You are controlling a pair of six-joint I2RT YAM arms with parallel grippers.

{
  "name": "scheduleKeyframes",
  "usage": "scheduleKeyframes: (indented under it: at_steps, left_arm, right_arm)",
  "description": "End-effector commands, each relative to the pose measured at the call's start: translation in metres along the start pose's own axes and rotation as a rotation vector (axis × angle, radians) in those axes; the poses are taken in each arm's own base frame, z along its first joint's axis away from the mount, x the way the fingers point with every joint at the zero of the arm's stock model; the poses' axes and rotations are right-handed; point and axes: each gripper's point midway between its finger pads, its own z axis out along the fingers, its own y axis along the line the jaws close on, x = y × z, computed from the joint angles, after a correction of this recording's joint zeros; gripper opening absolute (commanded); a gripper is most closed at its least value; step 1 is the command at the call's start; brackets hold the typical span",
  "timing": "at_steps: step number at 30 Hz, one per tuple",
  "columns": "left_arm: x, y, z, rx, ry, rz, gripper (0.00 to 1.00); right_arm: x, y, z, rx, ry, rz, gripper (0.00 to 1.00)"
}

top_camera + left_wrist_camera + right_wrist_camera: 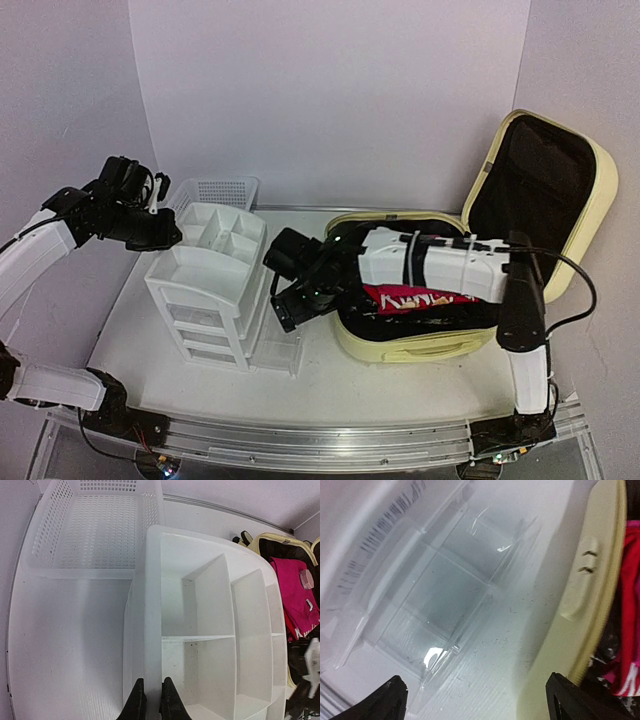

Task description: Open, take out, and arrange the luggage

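The robot's right gripper should swing up over the luggage's side next and down onto the small pale box, since the box lies to its right in the top view.
The pale-yellow luggage (420,345) lies open at the right. Its lid (590,200) stands up and shows black lining. A red garment (415,298) lies inside, and it also shows in the left wrist view (295,590) and the right wrist view (626,570). My right arm reaches left across the luggage. My right gripper (288,298) is open and empty, low between the luggage wall (592,580) and a clear pulled-out drawer (435,595). My left gripper (152,705) is shut on the top rim of the white drawer unit (152,605).
The white drawer unit (205,290) stands left of the luggage, with its clear bottom drawer (277,345) drawn out toward the right. A white mesh basket (215,190) sits behind it against the back wall, and it also shows in the left wrist view (95,525).
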Motion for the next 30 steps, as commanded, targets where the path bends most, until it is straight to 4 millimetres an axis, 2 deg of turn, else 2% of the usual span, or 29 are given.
scheduleKeyframes:
  at_steps: [1,3,6,8,12,13,18,22,26,30]
  left_arm:
    - [0.027,0.031,0.013,-0.149,0.129,0.055,0.00]
    - [0.028,0.031,0.014,-0.147,0.135,0.056,0.00]
    - [0.028,0.030,0.015,-0.141,0.140,0.060,0.00]
    - [0.029,0.029,0.015,-0.137,0.142,0.061,0.00]
    - [0.031,0.028,0.015,-0.129,0.143,0.057,0.00]
    - [0.031,0.028,0.014,-0.127,0.142,0.056,0.00]
    - [0.030,0.025,0.014,-0.112,0.145,0.052,0.00]
    - [0.029,0.022,0.013,-0.098,0.144,0.049,0.00]
    - [0.027,0.021,0.011,-0.091,0.136,0.049,0.00]
    - [0.027,0.020,0.008,-0.085,0.129,0.046,0.00]
  right_arm:
    - [-0.037,-0.033,-0.092,-0.028,-0.200,-0.020,0.98]
    - [-0.038,-0.055,-0.098,0.050,-0.248,-0.035,0.98]
    - [-0.036,-0.097,-0.097,0.150,-0.252,-0.010,0.98]
    - [-0.033,-0.137,-0.089,0.177,-0.213,0.098,0.98]
    - [-0.012,-0.221,-0.064,0.106,-0.054,0.402,0.98]
    - [-0.008,-0.249,-0.059,0.114,-0.022,0.474,0.98]
    - [-0.001,-0.317,-0.044,0.167,0.048,0.592,0.98]
    - [0.000,-0.347,-0.030,0.183,0.091,0.645,0.98]
    - [-0.017,-0.355,-0.014,0.113,0.093,0.687,0.98]
    - [-0.027,-0.362,0.000,0.122,0.098,0.680,0.98]
